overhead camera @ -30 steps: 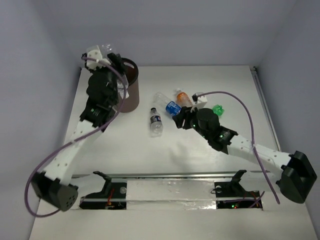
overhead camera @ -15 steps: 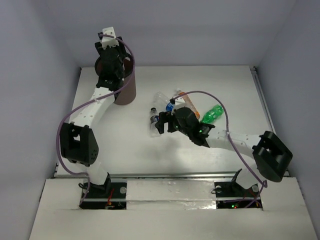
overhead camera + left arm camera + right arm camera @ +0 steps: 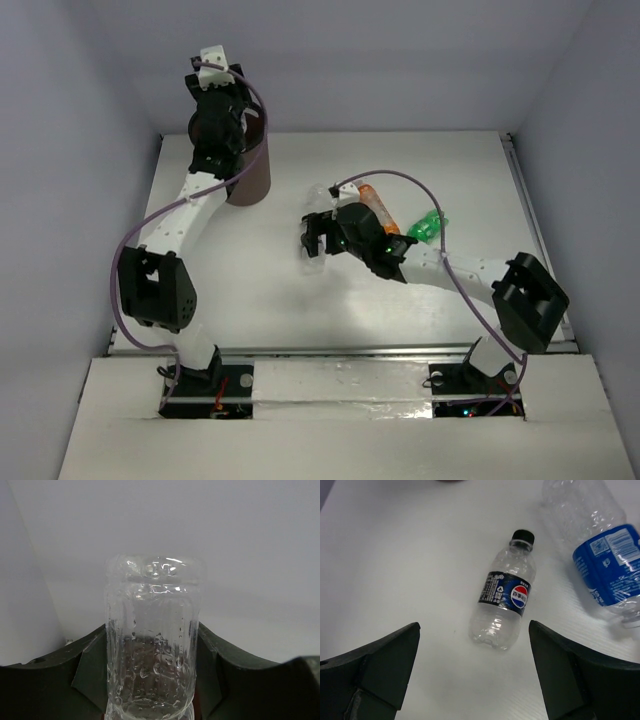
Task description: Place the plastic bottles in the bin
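Note:
The plain clear bottle [image 3: 152, 645] is already upside down over the bin's rim, so next I will move my left gripper slightly outward above the bin's opening and then open it.
My left gripper [image 3: 152, 632] is shut on the plain clear bottle [image 3: 152, 645] and holds it upside down. In the top view this gripper [image 3: 216, 105] is high over the rim of the dark brown bin [image 3: 252, 176] at the back left. My right gripper [image 3: 473, 630] is open over the dark-labelled bottle [image 3: 505, 600], which lies on the table between the jaws and is untouched. In the top view this gripper [image 3: 315, 238] hides most of that bottle. The blue-labelled bottle [image 3: 607, 555] lies just right of it. The orange bottle [image 3: 372, 206] and the green bottle [image 3: 428, 227] lie further right. The red-labelled bottle is out of view.
The white table [image 3: 400, 160] is enclosed by pale walls on three sides. A purple cable [image 3: 455, 275] loops along the right arm, and another [image 3: 128, 250] along the left arm. The bin stands close to the back wall.
My left arm has swung back with the clear bottle to above the bin. My right gripper has moved left from the blue-labelled bottle to over the dark-labelled one.

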### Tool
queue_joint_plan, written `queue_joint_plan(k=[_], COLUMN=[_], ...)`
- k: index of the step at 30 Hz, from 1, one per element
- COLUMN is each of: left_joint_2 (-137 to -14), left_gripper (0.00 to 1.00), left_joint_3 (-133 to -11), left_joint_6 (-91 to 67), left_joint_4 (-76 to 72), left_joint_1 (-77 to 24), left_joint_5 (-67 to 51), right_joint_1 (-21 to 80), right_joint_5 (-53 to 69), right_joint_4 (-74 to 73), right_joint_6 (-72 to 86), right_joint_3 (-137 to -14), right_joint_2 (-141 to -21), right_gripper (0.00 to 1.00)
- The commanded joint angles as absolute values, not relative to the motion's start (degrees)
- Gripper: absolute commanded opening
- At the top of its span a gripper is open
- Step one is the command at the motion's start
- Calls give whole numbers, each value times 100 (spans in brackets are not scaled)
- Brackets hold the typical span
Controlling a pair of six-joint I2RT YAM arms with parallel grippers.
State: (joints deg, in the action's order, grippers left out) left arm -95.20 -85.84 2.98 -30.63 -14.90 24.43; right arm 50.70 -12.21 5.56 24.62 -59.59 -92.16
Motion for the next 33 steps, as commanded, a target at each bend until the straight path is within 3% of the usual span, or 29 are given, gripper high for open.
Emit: queue_joint_plan(k=[1, 14, 16, 17, 20, 23, 33], left_joint_2=[-9288, -10828, -10863, -10855, -10749, -10486, -8545], left_gripper=[42, 51, 56, 66, 80, 87, 94], left_joint_3=[-9184, -10020, -9775, -9669, -9326, -9063, -8675], left_joint_6=[474, 650, 650, 642, 580, 466, -860], left_joint_4=[-3621, -3630, -3735, -3788, -3850, -3797, -3087], left_joint_1=[-1397, -1037, -1037, -1037, -1037, -1037, -1037], left_joint_5=[2408, 2338, 2329, 2329, 2382, 2399, 1689], right_joint_1=[5115, 5115, 5115, 5115, 5115, 5063, 5010], right_joint_5=[-1537, -1784, -1863, -1889, -1977, -2048, -1679], right_joint_4=[537, 536, 510, 484, 238, -104, -1397], right_joint_6=[2382, 2373, 2364, 2364, 2364, 2426, 2610], right_joint_3=[-6257, -6688, -6715, -6811, -7074, -7522, -8648], right_joint_2=[-9034, -9492, -9562, -9615, -9957, -10395, -11372], right_gripper=[95, 96, 96, 97, 100, 100, 91])
